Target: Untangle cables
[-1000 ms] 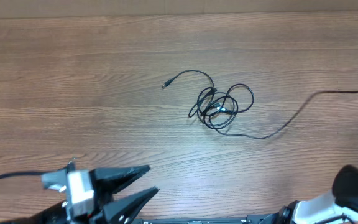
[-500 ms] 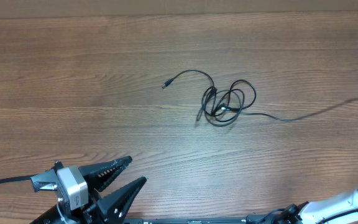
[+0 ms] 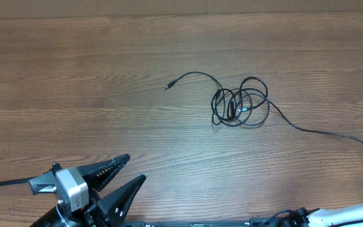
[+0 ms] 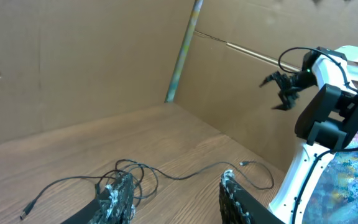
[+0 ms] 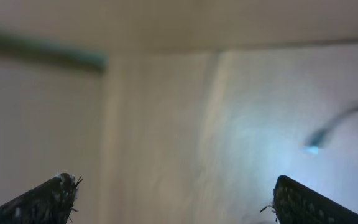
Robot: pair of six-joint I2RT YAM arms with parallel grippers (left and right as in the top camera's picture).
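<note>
The long tail just beside the loops, where it leaves the knot as a single strand, is next for my right gripper, which reaches outward and down to it.
The cables [image 3: 241, 104] form one thin black knot of loops right of the table's middle. One plug end [image 3: 167, 86] points left, and a long tail [image 3: 333, 134] runs to the lower right edge. In the left wrist view the knot [image 4: 143, 176] lies just past my left finger [image 4: 120, 193], and the tail ends in a plug [image 4: 244, 163] on the wood. My left gripper [image 3: 135, 168] is open at the near left, well short of the knot. My right gripper [image 4: 283, 91] hangs high in the air, open [image 5: 174, 182] with nothing between its fingers.
Cardboard walls [image 4: 73, 56] close off the far sides of the wooden table [image 3: 74, 75], with a greenish pole [image 4: 182, 53] in the corner. The right arm's white base [image 3: 351, 215] stands at the near right edge. A thick black wire [image 3: 5, 183] trails from the left arm.
The knot slid to the right and loosened. Its tail swung from the right edge down to the lower right. The right gripper opened. My left gripper moved a little to the left and slightly toward the far side.
</note>
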